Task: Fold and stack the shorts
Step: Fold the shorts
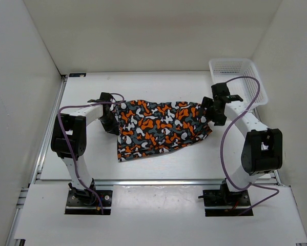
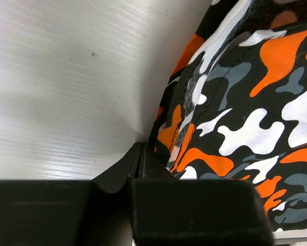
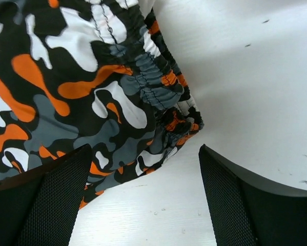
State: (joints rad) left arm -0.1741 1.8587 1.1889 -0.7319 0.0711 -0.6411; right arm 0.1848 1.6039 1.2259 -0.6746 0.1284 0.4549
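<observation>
My right gripper lowers around the gathered waistband corner [image 1: 207, 129] [image 3: 168, 119] next and closes on the elastic, since it lies loose below and ahead of its open fingers.
The shorts [image 1: 161, 128], printed in orange, black, grey and white blotches, lie spread across the middle of the table. My left gripper [image 1: 114, 122] sits at their left edge. In the left wrist view its jaws are pressed together [image 2: 141, 154] on the hem of the shorts [image 2: 245, 102], which rises off the table there. My right gripper [image 1: 208, 114] hovers at the right end, open wide. In the right wrist view the gathered waistband corner of the shorts [image 3: 81, 77] lies loose just ahead of the mesh-padded fingers [image 3: 230, 205], with nothing between them.
A white plastic mesh basket [image 1: 234, 61] stands at the back right, just behind the right arm. White walls enclose the white table [image 1: 168, 87] on three sides. A purple cable loops from each arm.
</observation>
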